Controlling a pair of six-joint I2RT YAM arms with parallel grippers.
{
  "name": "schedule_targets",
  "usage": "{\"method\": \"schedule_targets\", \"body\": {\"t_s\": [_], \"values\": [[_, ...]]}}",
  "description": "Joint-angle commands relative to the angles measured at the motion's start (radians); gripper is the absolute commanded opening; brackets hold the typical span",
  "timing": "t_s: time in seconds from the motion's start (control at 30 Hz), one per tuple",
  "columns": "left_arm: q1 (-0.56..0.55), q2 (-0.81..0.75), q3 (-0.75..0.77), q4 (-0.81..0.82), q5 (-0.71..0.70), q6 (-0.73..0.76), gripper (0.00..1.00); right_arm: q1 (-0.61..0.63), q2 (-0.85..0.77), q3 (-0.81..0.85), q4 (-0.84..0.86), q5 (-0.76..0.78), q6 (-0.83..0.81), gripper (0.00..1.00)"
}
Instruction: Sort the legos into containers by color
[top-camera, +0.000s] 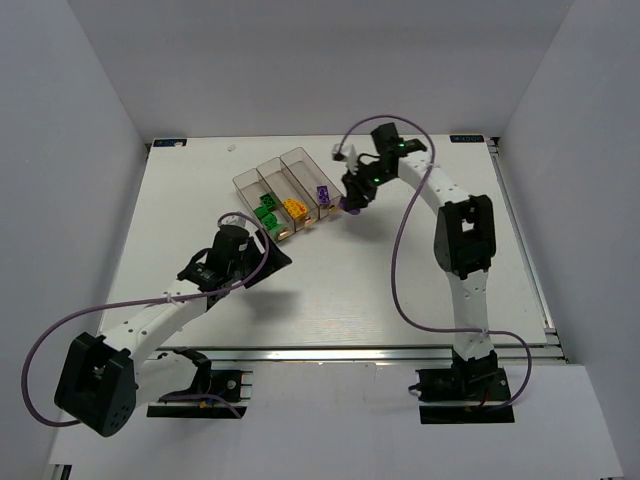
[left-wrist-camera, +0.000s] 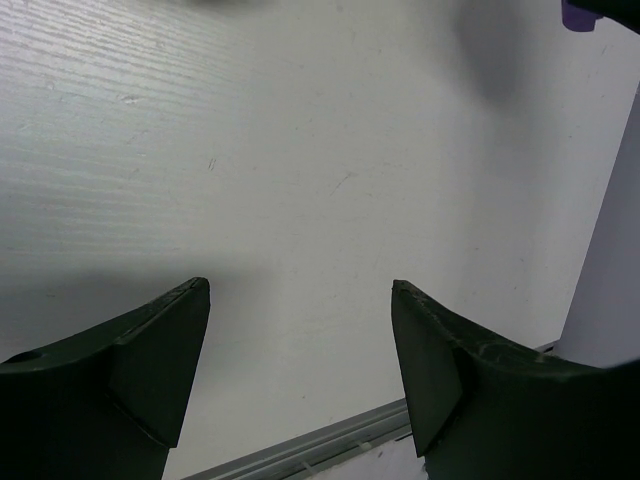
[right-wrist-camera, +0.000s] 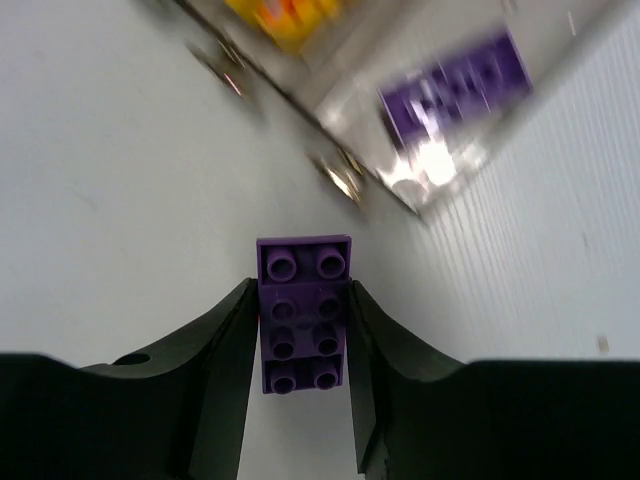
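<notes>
My right gripper goes outward and to the left in the top view next, over the nearest bin (top-camera: 313, 182) (right-wrist-camera: 470, 40), and releases there, because that bin already holds a purple lego.
My right gripper (top-camera: 350, 203) is shut on a purple lego (right-wrist-camera: 303, 310) and holds it just right of the three joined clear containers (top-camera: 262, 172), near their near ends. The right bin holds another purple lego (top-camera: 322, 193), which shows blurred in the right wrist view (right-wrist-camera: 455, 90). The middle bin holds yellow-orange legos (top-camera: 294, 209) and the left bin holds green legos (top-camera: 268, 213). My left gripper (top-camera: 275, 258) is open and empty over bare table (left-wrist-camera: 300, 290), just in front of the bins.
The white table (top-camera: 400, 290) ends at a metal rail along its near edge (left-wrist-camera: 300, 450). White walls enclose the left, back and right sides. A purple cable loops from each arm.
</notes>
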Motion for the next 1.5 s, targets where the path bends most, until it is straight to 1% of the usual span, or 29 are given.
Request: {"method": "schedule_targets", "body": {"t_s": [0.0, 0.03, 0.17, 0.23, 0.27, 0.37, 0.43, 0.47, 0.5, 0.57, 0.6, 0.77, 0.83, 0.87, 0.9, 0.93, 1.0, 1.03, 1.07, 1.13, 1.17, 1.2, 1.27, 1.3, 1.33, 1.37, 1.4, 1.43, 1.47], "values": [[-0.004, -0.022, 0.042, -0.001, -0.002, 0.016, 0.83, 0.088, -0.066, 0.047, 0.172, -0.058, 0.217, 0.02], [-0.004, -0.035, 0.039, -0.002, -0.006, 0.014, 0.83, 0.094, -0.054, 0.1, 0.21, -0.047, 0.261, 0.02], [-0.004, -0.072, 0.016, -0.01, -0.017, 0.0, 0.83, 0.148, 0.021, 0.189, 0.286, 0.065, 0.314, 0.01], [-0.004, -0.084, 0.019, -0.027, -0.026, 0.0, 0.83, 0.171, 0.034, 0.183, 0.341, 0.114, 0.32, 0.02], [-0.004, -0.094, 0.021, -0.034, -0.031, 0.0, 0.83, 0.182, 0.049, 0.179, 0.393, 0.17, 0.328, 0.03], [-0.004, -0.109, 0.033, -0.062, -0.045, -0.001, 0.83, 0.203, 0.092, 0.203, 0.445, 0.237, 0.323, 0.06], [-0.004, -0.118, 0.024, -0.067, -0.045, -0.004, 0.83, 0.205, 0.109, 0.208, 0.446, 0.235, 0.303, 0.15], [-0.004, -0.12, 0.021, -0.064, -0.045, -0.009, 0.83, 0.211, 0.113, 0.205, 0.449, 0.237, 0.294, 0.24], [-0.004, -0.126, 0.015, -0.062, -0.046, -0.012, 0.83, 0.211, 0.115, 0.19, 0.449, 0.235, 0.277, 0.4], [-0.004, -0.126, 0.016, -0.061, -0.046, -0.012, 0.83, 0.208, 0.106, 0.171, 0.45, 0.231, 0.269, 0.57], [-0.004, -0.126, 0.016, -0.062, -0.045, -0.012, 0.83, 0.209, 0.1, 0.17, 0.449, 0.225, 0.273, 0.6], [-0.004, -0.118, 0.024, -0.061, -0.045, -0.009, 0.83, 0.189, 0.016, 0.159, 0.435, 0.191, 0.315, 0.66], [-0.004, -0.12, 0.022, -0.059, -0.045, -0.007, 0.83, 0.182, -0.038, 0.092, 0.456, 0.165, 0.355, 0.71], [-0.004, -0.12, 0.016, -0.05, -0.043, -0.009, 0.83, 0.168, -0.087, 0.065, 0.459, 0.139, 0.366, 0.75], [-0.004, -0.118, 0.015, -0.042, -0.04, -0.007, 0.83, 0.166, -0.113, 0.045, 0.458, 0.131, 0.377, 0.85], [-0.004, -0.115, 0.015, -0.039, -0.037, -0.004, 0.83, 0.162, -0.133, 0.019, 0.437, 0.128, 0.419, 0.89], [-0.004, -0.114, 0.021, -0.042, -0.037, 0.0, 0.84, 0.157, -0.182, 0.01, 0.391, 0.169, 0.472, 0.89], [-0.004, -0.114, 0.024, -0.042, -0.037, 0.003, 0.84, 0.151, -0.195, 0.007, 0.319, 0.191, 0.504, 0.89], [-0.004, -0.118, 0.027, -0.038, -0.037, 0.014, 0.86, 0.153, -0.221, -0.002, 0.28, 0.23, 0.544, 0.89], [-0.004, -0.127, 0.027, -0.025, -0.028, 0.025, 0.9, 0.146, -0.274, -0.03, 0.204, 0.255, 0.559, 0.89], [-0.004, -0.138, 0.025, 0.005, -0.017, 0.048, 0.9, 0.139, -0.299, -0.089, 0.152, 0.252, 0.556, 0.89], [-0.004, -0.144, 0.027, 0.021, 0.001, 0.056, 0.92, 0.134, -0.333, -0.138, 0.145, 0.258, 0.558, 0.89], [-0.004, -0.152, 0.03, 0.06, 0.018, 0.079, 0.93, 0.122, -0.451, -0.256, 0.197, 0.292, 0.576, 0.89], [-0.004, -0.157, 0.034, 0.071, 0.03, 0.086, 0.95, 0.114, -0.5, -0.389, 0.23, 0.295, 0.576, 0.89], [-0.004, -0.155, 0.041, 0.079, 0.046, 0.095, 0.95, 0.108, -0.596, -0.457, 0.264, 0.304, 0.572, 0.89], [-0.004, -0.155, 0.047, 0.088, 0.053, 0.118, 0.95, 0.105, -0.641, -0.52, 0.301, 0.307, 0.569, 0.89], [-0.004, -0.15, 0.054, 0.088, 0.058, 0.128, 0.96, 0.1, -0.684, -0.633, 0.365, 0.31, 0.567, 0.89], [-0.004, -0.147, 0.071, 0.084, 0.064, 0.151, 0.97, 0.099, -0.763, -0.681, 0.398, 0.326, 0.564, 0.89], [-0.004, -0.143, 0.08, 0.081, 0.063, 0.161, 0.98, 0.096, -0.799, -0.726, 0.424, 0.335, 0.562, 0.89]]}}
